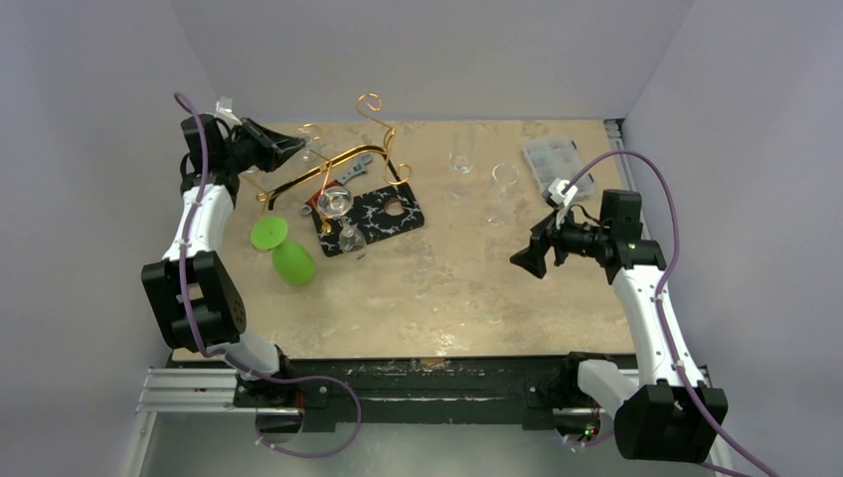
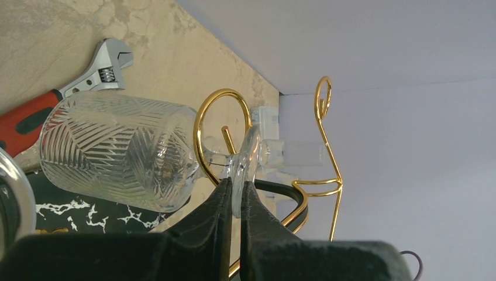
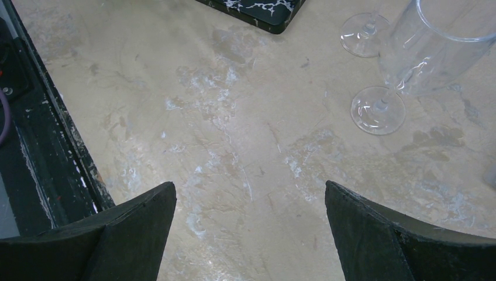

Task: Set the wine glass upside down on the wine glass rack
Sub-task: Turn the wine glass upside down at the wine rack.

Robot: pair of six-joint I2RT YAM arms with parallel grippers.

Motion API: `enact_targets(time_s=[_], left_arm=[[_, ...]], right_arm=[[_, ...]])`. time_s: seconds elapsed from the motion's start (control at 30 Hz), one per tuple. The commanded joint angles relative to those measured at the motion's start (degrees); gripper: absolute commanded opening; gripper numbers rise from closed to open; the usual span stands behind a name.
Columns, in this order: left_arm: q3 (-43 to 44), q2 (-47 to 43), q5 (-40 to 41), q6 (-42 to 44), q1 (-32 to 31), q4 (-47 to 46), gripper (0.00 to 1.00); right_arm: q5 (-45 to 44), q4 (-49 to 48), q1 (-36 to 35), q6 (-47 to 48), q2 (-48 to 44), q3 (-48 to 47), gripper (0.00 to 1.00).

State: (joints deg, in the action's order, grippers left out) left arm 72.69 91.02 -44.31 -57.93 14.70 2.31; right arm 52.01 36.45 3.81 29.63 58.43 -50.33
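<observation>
Next, my left gripper moves outward toward the scroll loop's far curve (image 1: 310, 126) (image 2: 225, 92) and releases the glass's foot, since the curve lies outward of it and beyond the stem.
The wine glass (image 2: 117, 149) is clear with a cut line pattern and hangs sideways in the left wrist view. My left gripper (image 2: 237, 182) is shut on the rim of its round foot. The stem lies inside a curled scroll loop (image 2: 202, 132) of the gold wine glass rack (image 1: 338, 167). Seen from above, the left gripper (image 1: 288, 146) is at the rack's left end, at the table's back left. My right gripper (image 3: 250, 193) is open with nothing between its fingers. It hovers over bare table at the right (image 1: 527, 260).
A black white-veined board (image 1: 383, 214) under a hanging clear glass lies in front of the rack. A green glass (image 1: 283, 250) hangs upside down from the rack to the left. A red-handled wrench (image 2: 88, 76) lies behind. Two clear stemmed glasses (image 1: 504, 181) and a plastic box (image 1: 557, 159) stand at back right.
</observation>
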Motion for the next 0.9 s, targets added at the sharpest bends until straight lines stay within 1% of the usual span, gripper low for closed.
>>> enact_targets(time_s=[0.0, 0.17, 0.27, 0.4, 0.87], left_arm=[[3.84, -1.22, -0.38, -0.11, 0.61, -2.90, 0.00], [4.91, -0.82, 0.11, 0.01, 0.67, -2.40, 0.00], [5.01, -0.87, 0.77, 0.10, 0.66, -0.23, 0.00], [5.63, -0.06, 0.99, -0.37, 0.62, -0.49, 0.00], [12.21, 5.12, 0.81, -2.82, 0.52, -1.39, 0.00]], right_arm=[[0.81, 0.12, 0.09, 0.81, -0.68, -1.53, 0.96], [0.79, 0.16, 0.13, 0.79, -0.77, -1.53, 0.96], [0.81, 0.12, 0.10, 0.78, -0.86, -1.53, 0.96], [0.80, 0.20, 0.14, 0.89, -0.78, -1.53, 0.96], [0.50, 0.20, 0.13, 0.96, -0.73, -1.44, 0.96]])
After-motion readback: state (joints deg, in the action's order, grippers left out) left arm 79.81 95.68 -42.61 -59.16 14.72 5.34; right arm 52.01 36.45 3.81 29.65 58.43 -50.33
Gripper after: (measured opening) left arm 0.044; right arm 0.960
